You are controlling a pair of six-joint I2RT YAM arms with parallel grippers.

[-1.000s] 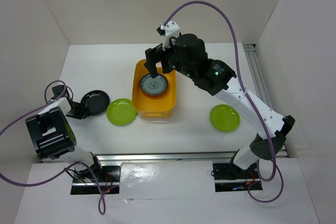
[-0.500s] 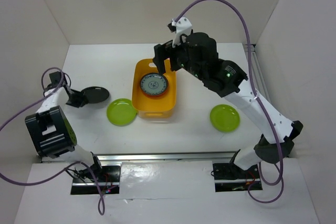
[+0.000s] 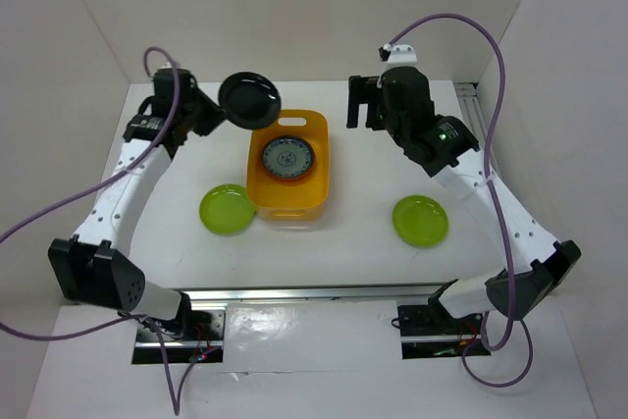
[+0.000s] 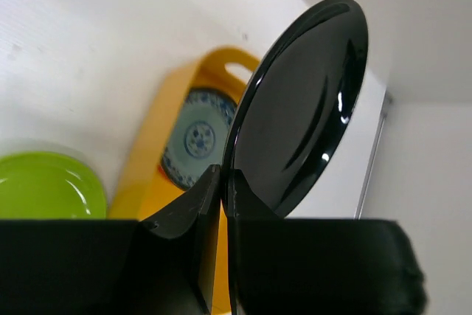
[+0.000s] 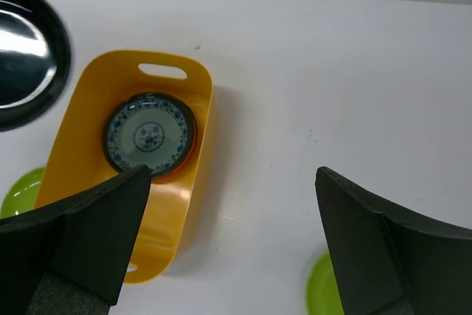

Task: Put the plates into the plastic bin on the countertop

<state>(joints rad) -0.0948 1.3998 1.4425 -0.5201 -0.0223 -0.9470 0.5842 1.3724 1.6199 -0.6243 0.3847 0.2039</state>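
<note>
The robot will move the black plate with its left gripper toward the patterned plate and down into the bin [image 3: 287, 166].
The yellow-orange plastic bin [image 3: 287, 166] stands mid-countertop and holds a white plate with blue pattern [image 3: 287, 157], also seen in the right wrist view [image 5: 150, 138] and the left wrist view [image 4: 198, 140]. My left gripper [image 3: 214, 110] is shut on the rim of a black plate [image 3: 249, 101], holding it tilted in the air above the bin's far left corner; it takes up part of the left wrist view [image 4: 302, 108]. My right gripper [image 3: 364, 105] is open and empty, high to the right of the bin. Lime green plates lie left [image 3: 227, 209] and right [image 3: 420, 220] of the bin.
White walls enclose the countertop [image 3: 373, 183] on three sides. A metal rail [image 3: 481, 134] runs along the right edge. An orange rim shows under the patterned plate in the bin.
My left gripper has lifted the black plate off the countertop and carried it up and right to the bin's far left corner. My right gripper has withdrawn from over the bin toward the right.
</note>
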